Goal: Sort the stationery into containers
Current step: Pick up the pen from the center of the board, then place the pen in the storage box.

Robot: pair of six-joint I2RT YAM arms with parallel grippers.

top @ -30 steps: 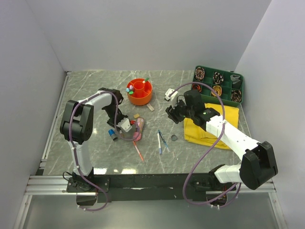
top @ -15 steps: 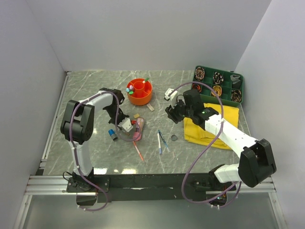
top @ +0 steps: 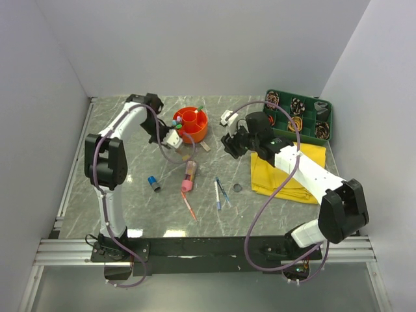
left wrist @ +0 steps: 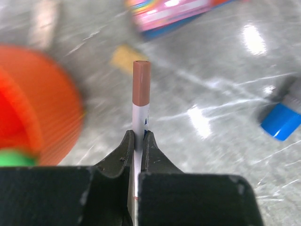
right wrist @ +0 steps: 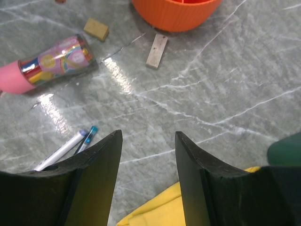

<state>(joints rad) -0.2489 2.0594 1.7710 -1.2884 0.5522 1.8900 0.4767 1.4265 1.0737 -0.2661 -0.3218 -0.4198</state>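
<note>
The white pen in my left gripper should rise outward, tilt upright, then go down into the organiser point(top: 195, 137) at the organiser's far side by the green cap.
My left gripper point(top: 171, 139) is shut on a white pen with a brown-red cap point(left wrist: 141, 89) and holds it above the table, beside the orange organiser's point(top: 195, 137) front left. The left wrist view shows the gripper point(left wrist: 138, 136) with the organiser point(left wrist: 42, 103) blurred at the left. My right gripper point(top: 231, 147) is open and empty point(right wrist: 148, 136) over bare table, right of the organiser point(right wrist: 174, 14). A pink tube point(top: 189, 175), a blue cap point(top: 153, 183), two pens point(top: 219, 192), a pink pen point(top: 189, 207) and a dark disc point(top: 238, 188) lie on the table. The green tray point(top: 331, 117) stands at the back right.
A yellow cloth point(top: 289, 170) lies under the right arm, in front of the tray. A small tan block and a short flat stick point(right wrist: 96, 29) point(right wrist: 156, 51) lie just in front of the organiser. The organiser holds several items, and the tray's cells hold dark coiled things. Walls close in the left, back and right.
My left gripper has lifted the pen from beside the pink tube and moved back and up to the organiser's left front. My right gripper has moved a little back and left.
</note>
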